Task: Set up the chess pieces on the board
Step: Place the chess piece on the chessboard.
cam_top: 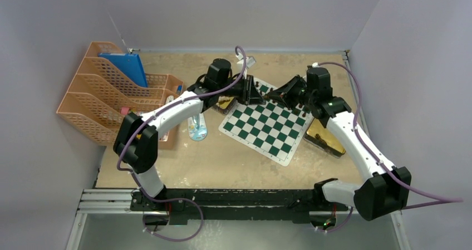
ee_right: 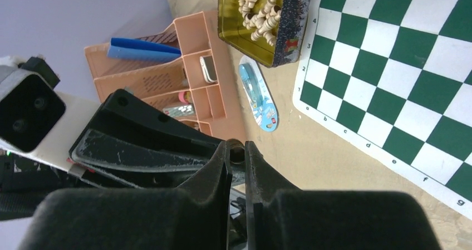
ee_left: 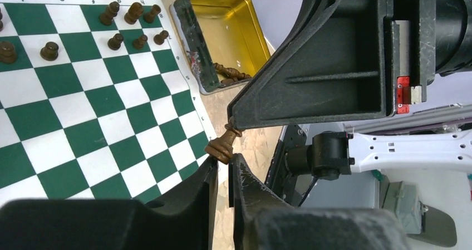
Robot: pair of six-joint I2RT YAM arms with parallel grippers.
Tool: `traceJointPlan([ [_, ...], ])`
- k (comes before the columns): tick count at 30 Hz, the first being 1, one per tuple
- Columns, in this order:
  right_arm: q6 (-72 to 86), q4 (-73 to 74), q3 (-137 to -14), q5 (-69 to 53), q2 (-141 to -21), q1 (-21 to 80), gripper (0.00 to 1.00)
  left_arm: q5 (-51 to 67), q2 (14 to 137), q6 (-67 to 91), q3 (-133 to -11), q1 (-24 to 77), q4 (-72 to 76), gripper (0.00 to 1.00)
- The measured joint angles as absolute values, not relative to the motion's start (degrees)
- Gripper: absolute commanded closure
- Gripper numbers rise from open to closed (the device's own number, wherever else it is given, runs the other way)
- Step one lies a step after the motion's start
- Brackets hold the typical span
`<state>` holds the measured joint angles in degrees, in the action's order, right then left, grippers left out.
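The green square in the front row of dark pieces is empty. Next I will turn my right gripper downward and lower the piece onto that square to let it go.
A dark brown chess piece [ee_left: 222, 144] hangs in the air between my two grippers, over the board [ee_left: 83, 105], near its far edge. My left gripper [ee_left: 224, 160] has its tips at its wide base. My right gripper [ee_right: 236, 150] is shut on its other end, which shows as a brown knob between the tips. In the top view both grippers meet above the board's [cam_top: 264, 127] far edge. Several dark pieces [ee_left: 133, 13] stand on the board's end rows. More dark pieces lie in a gold tin [ee_left: 222, 33].
A second gold tin [ee_right: 261, 10] holds pale pieces beside the board's [ee_right: 401, 66] corner. An orange desk organiser [cam_top: 106, 99] stands at the left, with a small blue-and-white item [cam_top: 197, 130] on the table near it. A tin [cam_top: 325, 138] lies right of the board.
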<state>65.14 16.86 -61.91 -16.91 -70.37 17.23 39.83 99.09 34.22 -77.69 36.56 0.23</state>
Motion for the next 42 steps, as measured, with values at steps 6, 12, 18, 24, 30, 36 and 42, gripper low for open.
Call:
traceJointPlan([
  [6, 60.25, 14.44, -60.95, -21.34, -66.98, 17.26, 0.89, 42.22, 96.99, 31.42, -74.61, 36.47, 1.37, 0.99],
  [12, 57.14, 12.53, -57.91, -27.55, -62.61, 17.37, 0.91, 44.07, 92.58, 27.0, -68.71, 36.51, 2.85, 0.89],
  [18, 54.15, 16.56, -58.98, -25.71, -62.65, 17.58, 0.91, 43.62, 89.17, 24.4, -65.71, 36.51, 2.09, 0.68],
  [24, 48.69, 21.85, -67.16, -15.73, -65.21, 17.63, 0.92, 39.9, 86.21, 23.44, -64.9, 36.51, -4.36, 0.38],
  [30, 40.82, 23.64, -73.32, -0.19, -70.87, 17.63, 0.92, 35.35, 82.32, 23.2, -64.42, 36.51, -14.09, 0.3],
  [36, 32.4, 22.61, -73.91, 13.5, -77.41, 17.63, 0.93, 30.39, 72.27, 23.24, -62.22, 36.51, -21.82, 0.27],
  [42, 25.47, 18.63, -73.56, 20.67, -84.03, 17.63, 0.94, 26.68, 66.17, 23.18, -62.26, 36.51, -30.11, 0.25],
])
